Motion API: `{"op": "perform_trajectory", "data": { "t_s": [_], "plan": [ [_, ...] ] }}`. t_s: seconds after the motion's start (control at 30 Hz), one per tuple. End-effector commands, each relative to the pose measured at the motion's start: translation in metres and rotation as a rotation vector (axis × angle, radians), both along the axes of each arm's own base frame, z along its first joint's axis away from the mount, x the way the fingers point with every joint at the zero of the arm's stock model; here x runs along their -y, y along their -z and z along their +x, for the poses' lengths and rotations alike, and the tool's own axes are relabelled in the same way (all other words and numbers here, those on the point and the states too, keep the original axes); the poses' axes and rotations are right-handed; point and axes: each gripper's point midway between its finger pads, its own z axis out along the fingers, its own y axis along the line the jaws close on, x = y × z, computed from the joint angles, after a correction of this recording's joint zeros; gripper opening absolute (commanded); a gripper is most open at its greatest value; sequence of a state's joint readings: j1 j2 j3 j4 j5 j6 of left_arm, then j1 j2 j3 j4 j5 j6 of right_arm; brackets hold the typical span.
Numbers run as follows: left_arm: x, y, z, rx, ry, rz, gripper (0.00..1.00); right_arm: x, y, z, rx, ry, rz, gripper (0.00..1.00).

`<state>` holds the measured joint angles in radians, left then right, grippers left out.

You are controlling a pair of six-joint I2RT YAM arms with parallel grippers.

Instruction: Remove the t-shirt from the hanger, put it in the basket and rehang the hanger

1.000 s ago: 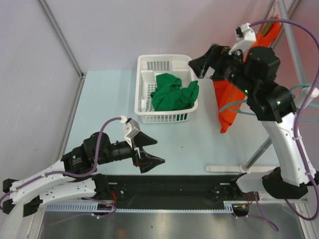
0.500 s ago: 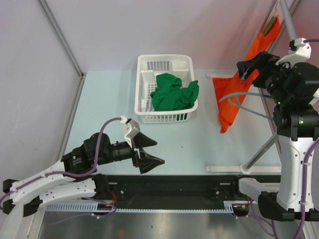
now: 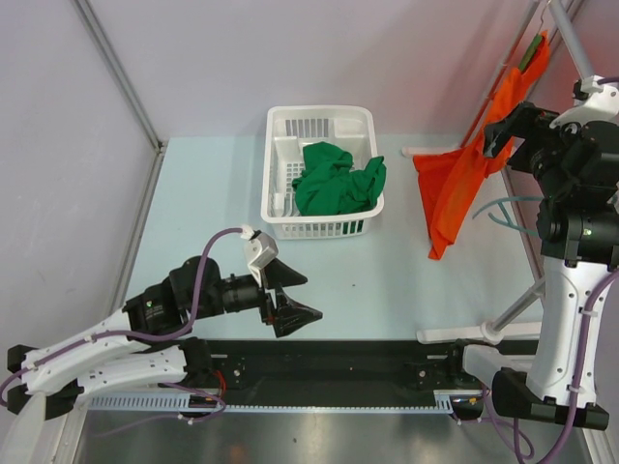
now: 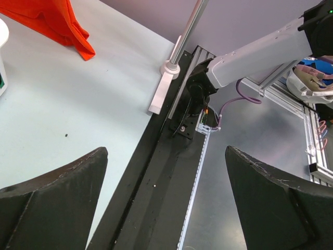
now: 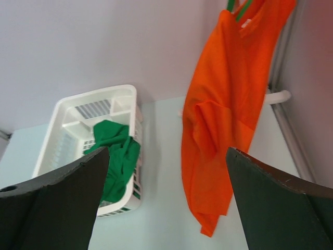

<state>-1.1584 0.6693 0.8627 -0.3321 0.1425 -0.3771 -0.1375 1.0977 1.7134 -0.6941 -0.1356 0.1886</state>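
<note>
My right gripper needs to swing outward next and turn from the basket's side onto the shirt's edge below the green hanger, as its open fingers point past the t-shirt [image 3: 455,188].
An orange t-shirt [image 3: 455,188] hangs on a green hanger [image 3: 529,53] from a stand at the right, its lower end reaching down towards the table. The right wrist view shows the t-shirt [image 5: 223,114] straight ahead and the hanger [image 5: 237,8] at its neck. My right gripper [image 3: 495,137] is raised beside the shirt's upper part, open, with nothing between its fingers [image 5: 167,151]. My left gripper [image 3: 290,295] is low over the table's near edge, open and empty [image 4: 166,151], far from the t-shirt [image 4: 52,18].
A white basket [image 3: 280,164] at the back middle holds a crumpled green cloth [image 3: 338,179]. The stand's metal pole [image 3: 571,34] rises at the right, and its white base bar [image 3: 474,333] lies near the black rail at the front edge.
My right arm has swung from in front of the shirt to the right and drawn back, uncovering the shirt. The stand's base bar has shifted a little to the right. The left arm barely moved.
</note>
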Motion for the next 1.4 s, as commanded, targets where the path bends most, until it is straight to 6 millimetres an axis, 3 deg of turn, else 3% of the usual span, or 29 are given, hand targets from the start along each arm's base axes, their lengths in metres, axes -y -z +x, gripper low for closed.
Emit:
{"op": "perform_trajectory", "data": {
  "t_s": [0.0, 0.17, 0.23, 0.27, 0.3, 0.37, 0.5, 0.67, 0.7, 0.73, 0.77, 0.8, 0.83, 0.9, 1.1, 1.37],
  "plan": [
    [-0.002, -0.013, -0.005, 0.002, 0.016, -0.033, 1.0, 0.027, -0.009, 0.002, -0.01, 0.144, -0.1, 1.0],
    [-0.005, -0.01, -0.005, 0.005, 0.013, -0.031, 1.0, -0.013, -0.019, 0.002, 0.013, 0.014, -0.043, 1.0],
    [-0.005, -0.011, -0.005, 0.009, 0.011, -0.041, 1.0, -0.018, -0.018, 0.005, 0.002, 0.034, -0.036, 1.0],
    [-0.004, -0.008, -0.004, 0.01, 0.012, -0.039, 1.0, -0.032, -0.022, 0.001, 0.006, 0.002, -0.045, 1.0],
    [-0.003, -0.009, -0.005, 0.011, 0.016, -0.045, 1.0, -0.03, -0.022, 0.0, 0.001, 0.042, -0.052, 1.0],
    [-0.001, -0.006, -0.005, 0.009, 0.021, -0.038, 1.0, -0.049, -0.024, 0.001, -0.009, 0.016, -0.07, 1.0],
    [-0.001, -0.004, -0.004, 0.013, 0.024, -0.018, 1.0, -0.061, -0.027, 0.007, -0.026, 0.091, -0.124, 1.0],
    [-0.007, -0.007, -0.005, 0.023, 0.012, -0.026, 1.0, -0.081, -0.025, 0.033, -0.065, 0.165, -0.196, 1.0],
    [-0.008, -0.008, -0.005, 0.023, 0.009, -0.029, 1.0, -0.075, -0.025, 0.038, -0.071, 0.237, -0.211, 1.0],
    [-0.008, -0.008, -0.004, 0.023, 0.006, -0.028, 1.0, -0.072, -0.043, 0.037, -0.035, 0.272, -0.19, 1.0],
    [-0.009, -0.008, -0.004, 0.019, 0.004, -0.027, 1.0, -0.077, -0.03, 0.056, -0.078, 0.316, -0.229, 1.0],
    [-0.009, -0.008, -0.005, 0.017, 0.007, -0.027, 1.0, -0.066, -0.032, 0.058, -0.081, 0.408, -0.242, 1.0],
    [-0.008, -0.007, -0.005, 0.014, 0.008, -0.027, 1.0, -0.055, -0.048, 0.056, -0.053, 0.465, -0.231, 1.0],
    [-0.007, -0.007, -0.006, 0.008, 0.012, -0.025, 1.0, -0.05, -0.038, 0.074, -0.081, 0.575, -0.287, 1.0],
    [-0.004, -0.004, -0.008, -0.021, 0.026, -0.021, 1.0, -0.026, -0.032, 0.1, -0.089, 0.789, -0.358, 0.99],
    [0.001, 0.001, -0.008, -0.041, 0.031, -0.02, 1.0, 0.001, -0.017, 0.114, -0.103, 0.887, -0.345, 0.99]
  ]
}}
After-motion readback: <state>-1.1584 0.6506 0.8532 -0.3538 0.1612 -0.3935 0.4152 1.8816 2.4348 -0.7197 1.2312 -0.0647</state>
